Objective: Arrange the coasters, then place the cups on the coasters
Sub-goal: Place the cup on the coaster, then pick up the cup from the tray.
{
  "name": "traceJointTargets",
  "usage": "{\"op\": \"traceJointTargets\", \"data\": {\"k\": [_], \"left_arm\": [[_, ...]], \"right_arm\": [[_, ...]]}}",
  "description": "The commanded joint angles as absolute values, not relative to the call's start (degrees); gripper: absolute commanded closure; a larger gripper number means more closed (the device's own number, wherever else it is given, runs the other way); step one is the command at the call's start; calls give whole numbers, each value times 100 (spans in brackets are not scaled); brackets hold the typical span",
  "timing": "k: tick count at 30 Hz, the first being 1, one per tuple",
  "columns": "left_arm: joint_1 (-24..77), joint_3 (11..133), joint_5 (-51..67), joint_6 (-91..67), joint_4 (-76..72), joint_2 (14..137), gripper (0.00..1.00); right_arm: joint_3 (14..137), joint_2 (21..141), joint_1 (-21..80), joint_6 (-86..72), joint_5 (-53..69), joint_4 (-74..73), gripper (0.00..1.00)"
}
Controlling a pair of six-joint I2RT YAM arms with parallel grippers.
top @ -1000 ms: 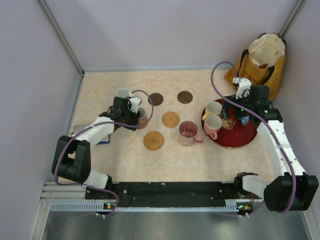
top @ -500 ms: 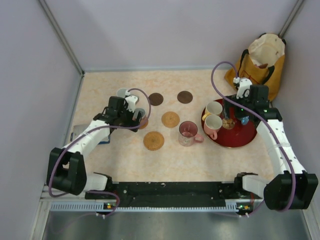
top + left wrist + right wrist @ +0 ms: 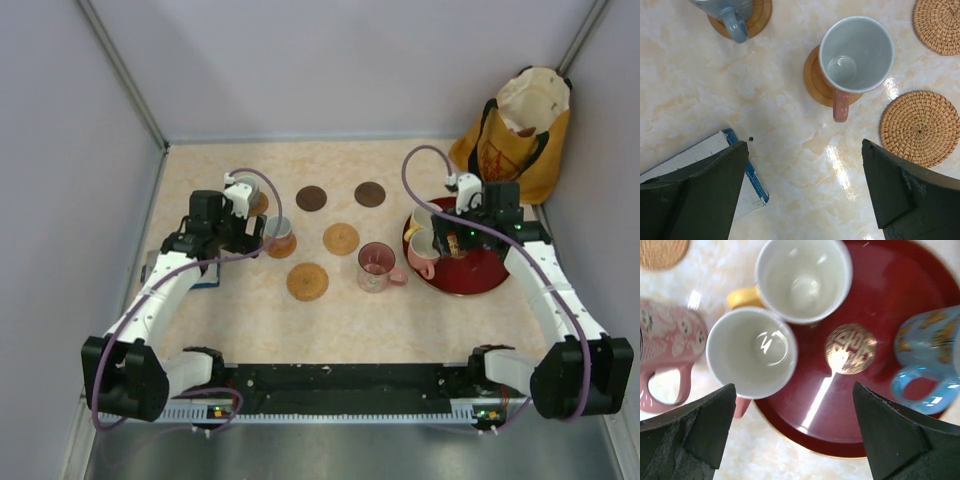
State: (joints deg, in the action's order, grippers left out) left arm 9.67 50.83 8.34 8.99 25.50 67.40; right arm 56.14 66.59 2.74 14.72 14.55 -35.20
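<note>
The pink cup's handle points away from the pale yellow cup (image 3: 802, 277), and I will next move my right gripper down to it, to the left in the top view.
My left gripper (image 3: 804, 146) stands open over bare table, drawn back from a cup with a pink handle (image 3: 856, 54) that sits on a brown coaster (image 3: 813, 80). A blue-grey cup (image 3: 733, 11) rests on another brown coaster (image 3: 759, 19). Two woven coasters (image 3: 341, 238) (image 3: 307, 281) and two dark ones (image 3: 311, 198) (image 3: 370, 194) lie bare. A patterned pink cup (image 3: 377, 267) stands on the table. My right gripper (image 3: 794, 387) hangs open above the red tray (image 3: 867, 407), which holds a pale yellow cup (image 3: 802, 277), a pink cup (image 3: 751, 350) and a blue cup (image 3: 935, 355).
A yellow-orange bag (image 3: 515, 130) stands at the back right corner behind the tray. A flat white and blue box (image 3: 705, 162) lies on the table under my left fingers. Grey walls close the table at the left, back and right.
My left gripper opened, let go of the pink-handled cup on its brown coaster and drew back to the left. My right gripper shifted left over the tray, nearer the two cups.
</note>
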Motion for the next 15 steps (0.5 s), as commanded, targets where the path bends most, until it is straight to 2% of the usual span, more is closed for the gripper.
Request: {"op": "traceJointTargets", "data": {"k": [1,15], "left_arm": [[870,5168,914,976,2593,6539,1],[861,5080,818,967,2487,6566,1]], "right_arm": [[5125,6416,746,1942,1539,-3647,3],[4825,7013,923,1591,1169,-3226,6]]}}
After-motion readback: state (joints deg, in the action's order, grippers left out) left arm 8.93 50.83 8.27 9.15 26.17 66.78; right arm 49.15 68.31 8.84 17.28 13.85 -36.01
